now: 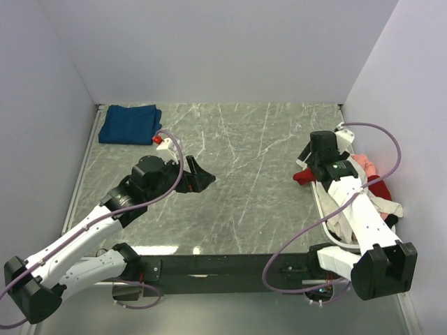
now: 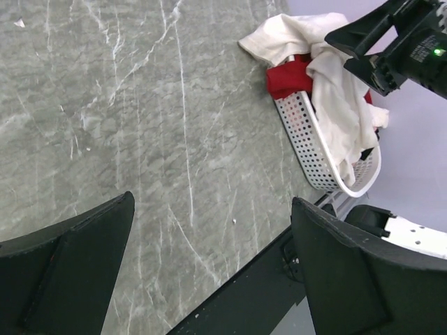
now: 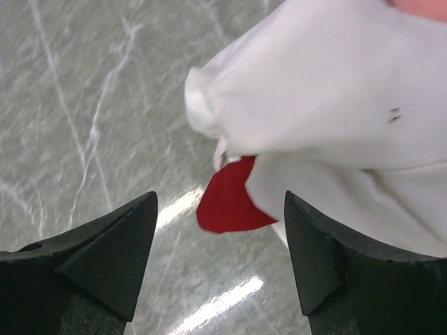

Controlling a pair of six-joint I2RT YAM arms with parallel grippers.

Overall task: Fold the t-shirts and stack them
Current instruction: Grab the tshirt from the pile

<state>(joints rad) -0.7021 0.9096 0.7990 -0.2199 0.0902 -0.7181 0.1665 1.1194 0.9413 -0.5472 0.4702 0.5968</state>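
My right gripper shifts to the right in the top view next, then lowers onto the white shirt's fold beside the red shirt. The white shirt point(image 3: 335, 105) lies over the red one.
A dark blue t-shirt point(image 1: 129, 124) lies folded at the table's far left corner. A white basket point(image 1: 323, 204) at the right edge holds a heap of t-shirts: a red one point(image 1: 302, 176) hanging over its left rim, a pink one point(image 1: 364, 166) and a white one point(image 1: 342, 220). My right gripper point(image 1: 307, 162) is open and hovers just above the red shirt point(image 3: 227, 202) and the white shirt point(image 3: 335, 105), gripping nothing. My left gripper point(image 1: 202, 178) is open and empty above the bare table, left of centre.
The left wrist view shows the basket point(image 2: 314, 153) with the white shirt point(image 2: 335, 91) and red shirt point(image 2: 290, 77) draped over its rim, and the right arm point(image 2: 405, 42) above it. Walls close the table on three sides. A black rail point(image 1: 230, 265) runs along the near edge.
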